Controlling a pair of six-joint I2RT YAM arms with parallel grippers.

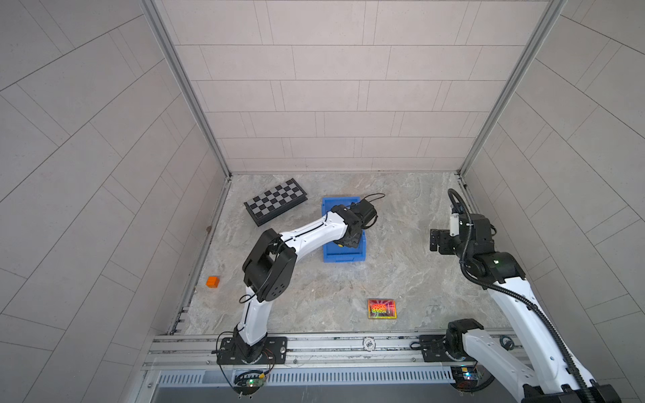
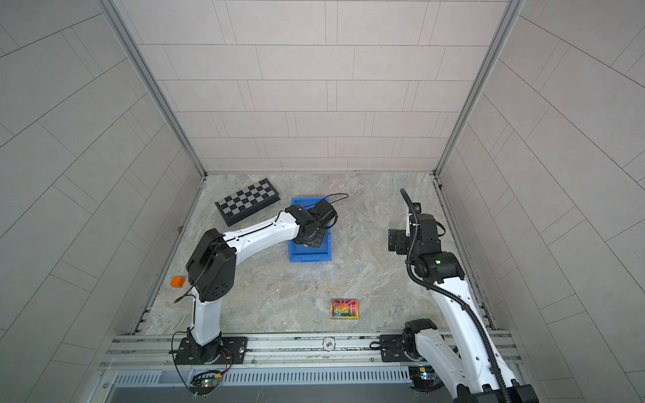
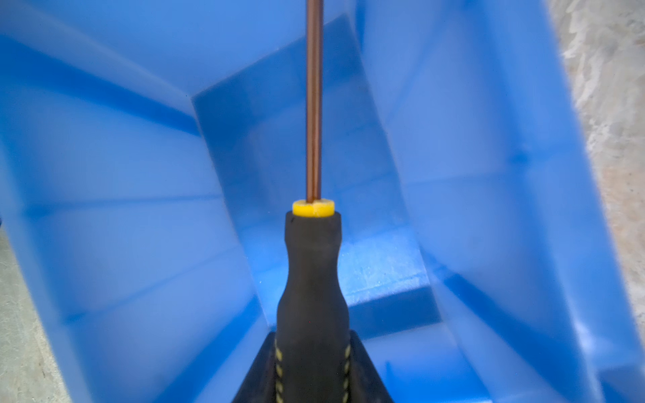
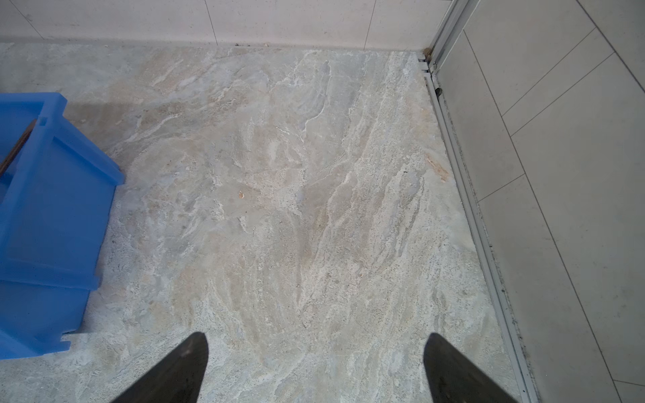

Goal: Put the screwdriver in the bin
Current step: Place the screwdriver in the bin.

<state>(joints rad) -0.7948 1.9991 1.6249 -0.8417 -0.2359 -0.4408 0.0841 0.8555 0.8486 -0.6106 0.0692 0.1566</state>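
Note:
The bin's bare bottom is below my left gripper, and there is open space under the screwdriver's stem. My left gripper needs to go down between the bin's sides and let go of the screwdriver [image 1: 338,245].
The blue bin [image 1: 343,257] [image 2: 309,258] stands at mid-table. My left gripper [image 1: 349,240] [image 2: 312,240] reaches down into it. In the left wrist view that gripper [image 3: 312,335] is shut on the black handle of the screwdriver [image 3: 312,279]. A yellow collar and a thin brownish shaft point away over the bin's floor, with the bin's walls [image 3: 488,139] on both sides. A yellow spot of the screwdriver [image 1: 338,245] shows under the wrist. My right gripper [image 1: 433,240] [image 4: 314,345] hangs open and empty to the right of the bin [image 4: 52,209].
A black-and-grey chequered board [image 1: 275,201] lies behind the bin to the left. An orange cube [image 1: 212,281] sits by the left wall. A small colourful box [image 1: 382,308] lies near the front rail [image 1: 331,345]. Walls close in three sides.

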